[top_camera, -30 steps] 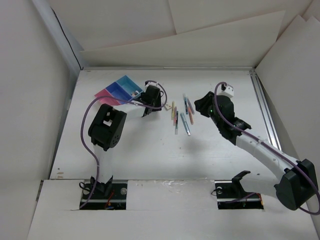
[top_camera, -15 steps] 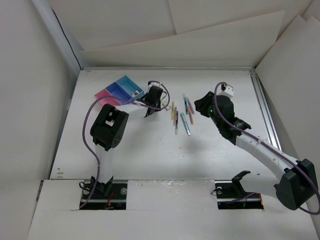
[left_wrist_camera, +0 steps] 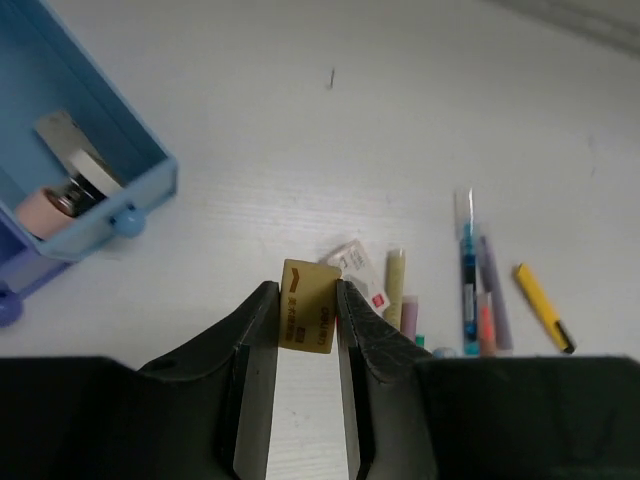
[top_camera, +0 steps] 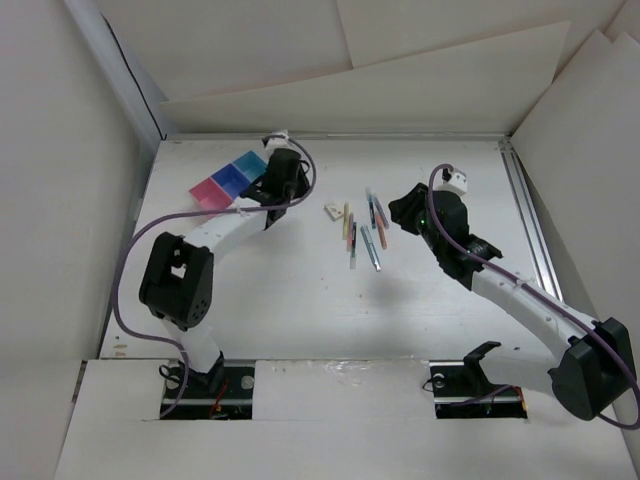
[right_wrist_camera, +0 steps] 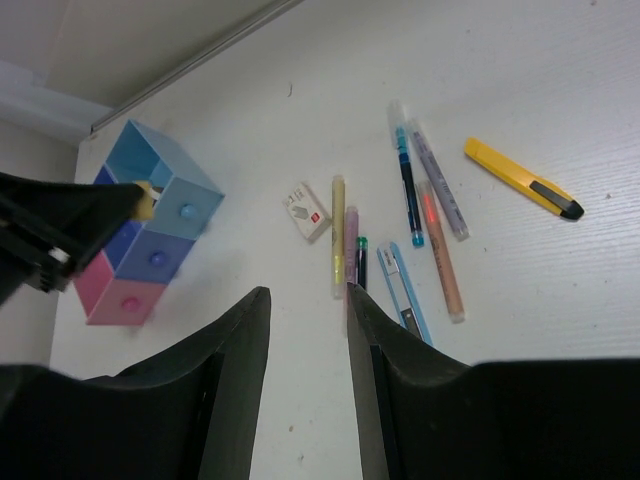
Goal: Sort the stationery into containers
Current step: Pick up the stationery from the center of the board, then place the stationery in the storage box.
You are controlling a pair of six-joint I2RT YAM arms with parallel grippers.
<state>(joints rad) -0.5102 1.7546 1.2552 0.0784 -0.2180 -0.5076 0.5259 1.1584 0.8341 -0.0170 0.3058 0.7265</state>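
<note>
The robot will next move its left gripper to the left in the top view, over the light blue bin, and let go of the eraser, because other small pieces are already inside.
My left gripper is shut on a small tan eraser, held above the table just right of the containers. It also shows in the right wrist view. The containers are a pink, a blue and a light blue bin joined in a row; the light blue one holds a pinkish piece and a grey piece. Several pens lie mid-table, with a white eraser to their left and a yellow utility knife. My right gripper is open and empty, hovering above the pens' right side.
White board walls enclose the table on three sides. A metal rail runs along the right edge. The left arm's purple cable loops out to the left. Both arm bases sit at the near edge.
My left gripper has risen beside the bins, carrying the tan eraser. The white eraser now lies uncovered. The right arm has not moved.
</note>
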